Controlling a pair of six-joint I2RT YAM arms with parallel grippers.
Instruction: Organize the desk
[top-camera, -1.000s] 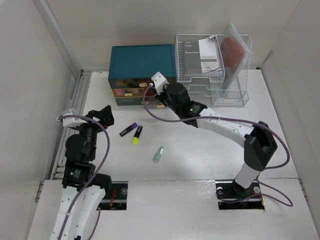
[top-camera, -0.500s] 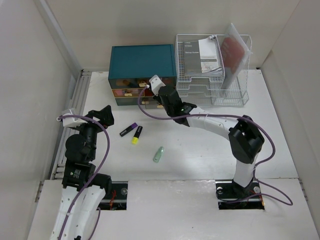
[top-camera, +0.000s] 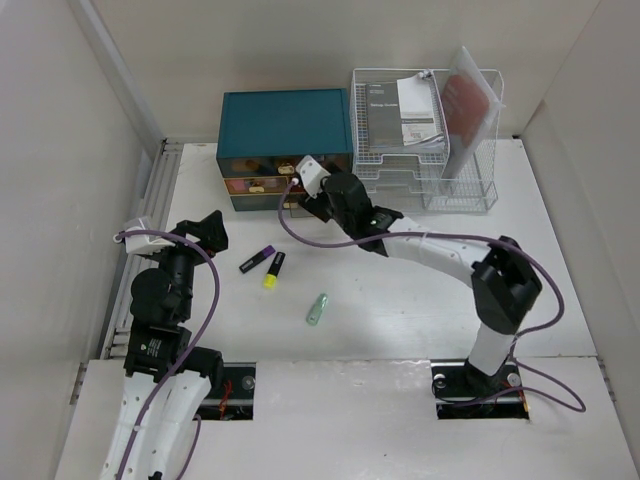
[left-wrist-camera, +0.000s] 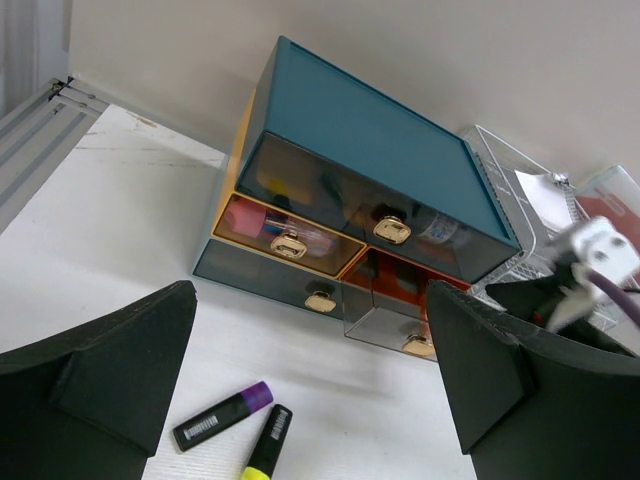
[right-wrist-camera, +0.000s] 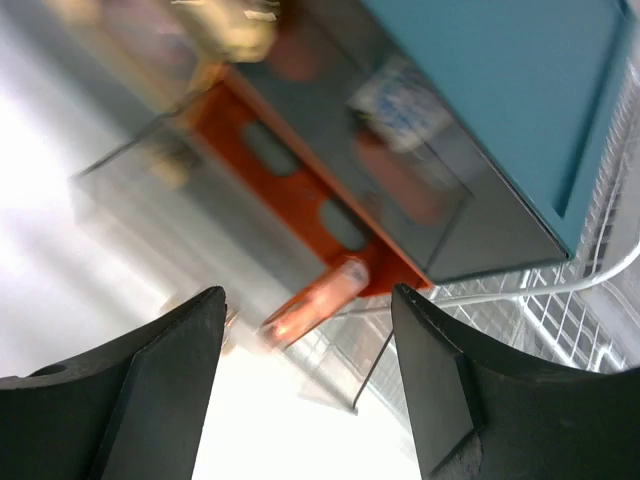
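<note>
I need to draw my right gripper back from the drawer and down next, onto the pale green item's outward end, as it lies below and back from the gripper.
On the white desk (top-camera: 400, 300) lie a purple-capped highlighter (top-camera: 257, 260), a yellow-tipped one (top-camera: 274, 269) and a small pale green item (top-camera: 317, 308). My right gripper (top-camera: 320, 200) is at the teal drawer chest (top-camera: 285, 125), in front of its pulled-out lower right drawer (left-wrist-camera: 400, 310). In the right wrist view the right gripper (right-wrist-camera: 306, 292) is open, and a blurred orange tube (right-wrist-camera: 322, 297) lies between the fingers, touching neither. My left gripper (left-wrist-camera: 310, 300) is open and empty above the two highlighters, purple (left-wrist-camera: 222, 415) and yellow (left-wrist-camera: 262, 450).
A white wire rack (top-camera: 425, 140) with papers and a red booklet stands right of the chest. Pale walls close in the desk on the left, back and right. Two cut-out slots at the front edge hold the arm bases.
My right wrist has stayed at the chest's pulled-out drawer and its jaws have spread. The left arm and the items on the desk have not moved.
</note>
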